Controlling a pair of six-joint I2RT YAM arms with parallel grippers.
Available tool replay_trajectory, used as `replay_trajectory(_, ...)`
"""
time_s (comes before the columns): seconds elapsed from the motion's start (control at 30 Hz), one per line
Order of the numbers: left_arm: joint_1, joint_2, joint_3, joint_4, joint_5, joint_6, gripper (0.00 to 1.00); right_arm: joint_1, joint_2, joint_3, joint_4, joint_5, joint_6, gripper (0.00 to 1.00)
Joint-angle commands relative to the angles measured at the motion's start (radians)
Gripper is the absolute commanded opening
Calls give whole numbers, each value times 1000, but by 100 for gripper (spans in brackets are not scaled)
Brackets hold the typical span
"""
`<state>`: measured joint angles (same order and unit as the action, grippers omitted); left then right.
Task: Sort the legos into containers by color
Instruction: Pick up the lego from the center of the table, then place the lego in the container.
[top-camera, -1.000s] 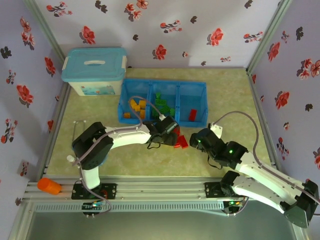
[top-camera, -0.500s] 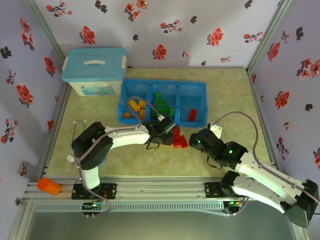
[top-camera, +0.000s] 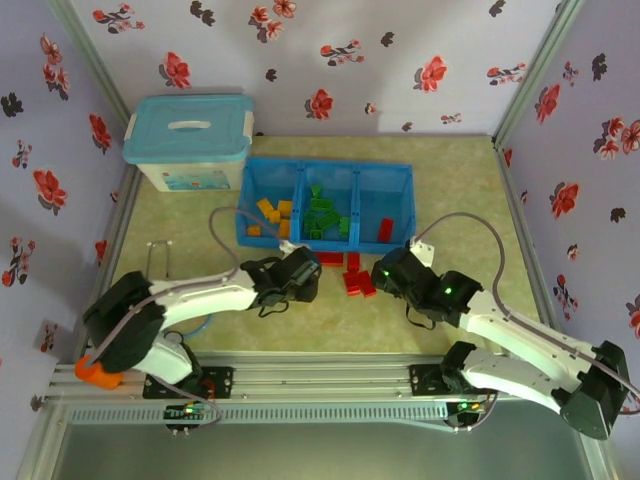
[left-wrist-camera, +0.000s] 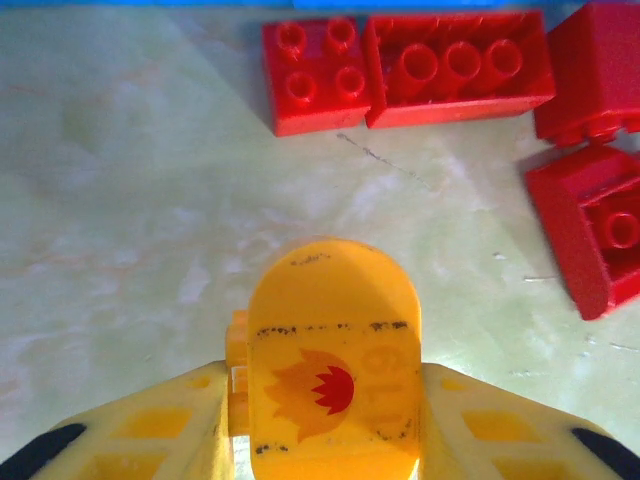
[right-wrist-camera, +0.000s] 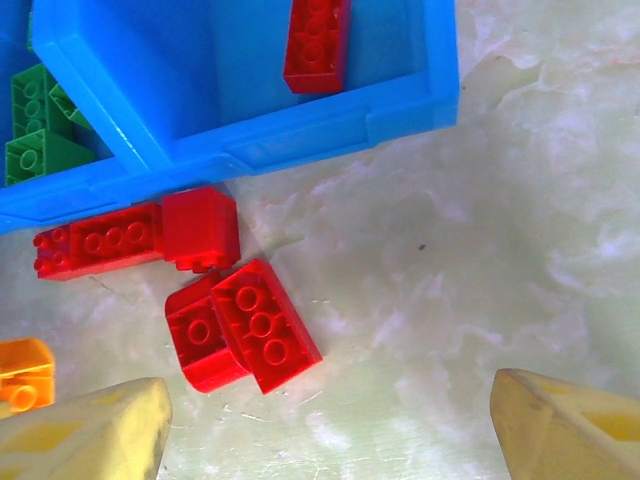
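Observation:
Next, the left gripper lifts the orange-yellow lego away from my base, over the container of orange-yellow legos, before it opens.
My left gripper (top-camera: 300, 280) (left-wrist-camera: 325, 405) is shut on an orange-yellow lego (left-wrist-camera: 333, 350) with a flame print, held just above the table. Loose red legos (top-camera: 350, 272) (left-wrist-camera: 458, 68) (right-wrist-camera: 265, 325) lie in a cluster in front of the blue tray (top-camera: 325, 163) (right-wrist-camera: 300, 130). Its containers hold orange-yellow legos (top-camera: 272, 212) on the left, green legos (top-camera: 322, 215) (right-wrist-camera: 40, 130) in the middle and a red lego (top-camera: 386, 230) (right-wrist-camera: 317, 40) on the right. My right gripper (top-camera: 385, 272) (right-wrist-camera: 330, 440) stands open and empty, just right of the red cluster.
A pale-blue lidded storage box (top-camera: 190, 140) stands at the back left beside the tray. An orange object (top-camera: 97, 372) lies on the near rail by the left arm's base. Flowered walls close off the table on three sides.
The left gripper closed on the orange-yellow lego and drew back to the left and nearer, away from the red cluster. The right gripper moved slightly forward and left toward the red legos.

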<state>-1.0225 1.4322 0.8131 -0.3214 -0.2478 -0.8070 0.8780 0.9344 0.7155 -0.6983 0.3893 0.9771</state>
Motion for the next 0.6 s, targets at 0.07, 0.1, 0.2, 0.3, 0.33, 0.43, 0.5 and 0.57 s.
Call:
replay_trajectory(0.07,36,-230,-41,-86,-76,8,35,31,16,29,14,20,8,83)
replay_trajectory(0.1,54,-271,-42,-109,-78,18,35,33,19,26,17,20,11,83)
replay_trajectory(0.2,123,-357,-42,-170,-79,47,35,44,29,18,35,14,14,83)
replay_trajectory(0.3,210,-403,-31,-203,-52,85,35,48,45,18,47,7,14,83)
replay_trajectory(0.33,242,-410,-25,-206,-38,98,35,51,54,19,51,3,12,83)
replay_trajectory(0.43,340,-397,-5,-193,22,136,35,60,66,21,59,-3,16,82)
replay_trajectory(0.5,395,-360,19,-171,61,162,35,67,71,10,73,-1,21,82)
replay_trajectory(0.57,432,-303,55,-155,79,187,35,71,71,-7,92,-6,29,82)
